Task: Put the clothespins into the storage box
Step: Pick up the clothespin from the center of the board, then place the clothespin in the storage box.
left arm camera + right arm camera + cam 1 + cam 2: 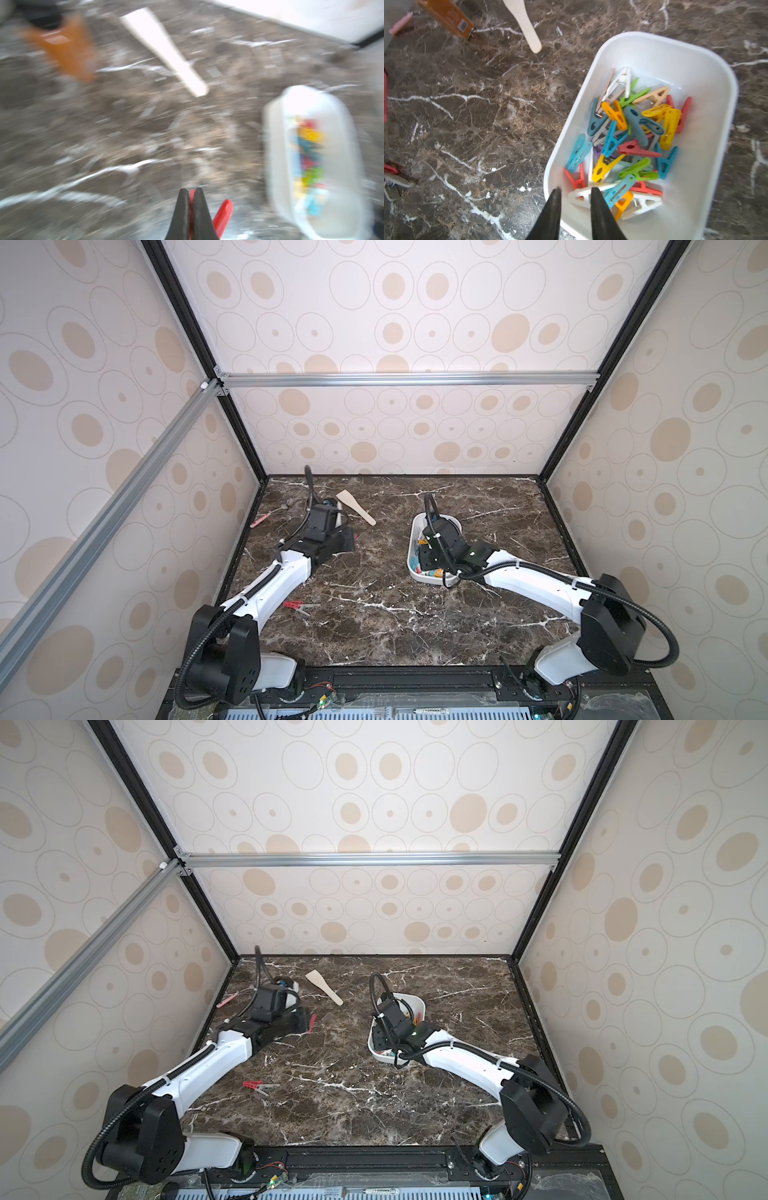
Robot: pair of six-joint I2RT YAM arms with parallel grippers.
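Observation:
The red clothespin in my left gripper should next cross the marble to the storage box (419, 1002) for release inside its long side facing my gripper, since clothespins already lie there.
In the left wrist view my left gripper (191, 192) is shut on a red clothespin (223, 216), whose free leg sticks out beside the fingers; this view is blurred. In a top view the same clothespin (312, 1020) hangs at the gripper's tip, left of the storage box (419, 1002). The white storage box (654, 47) holds several clothespins (633, 135) in many colours. My right gripper (575, 190) is open over the box's near rim, with nothing between its fingers. A red clothespin (293, 605) and a grey one (309, 608) lie on the marble near the left arm.
A pale wooden spatula (355, 508) lies at the back, left of the box. An amber jar (446, 16) and a pink-handled tool (262, 519) lie at the back left. Patterned walls close the table on three sides.

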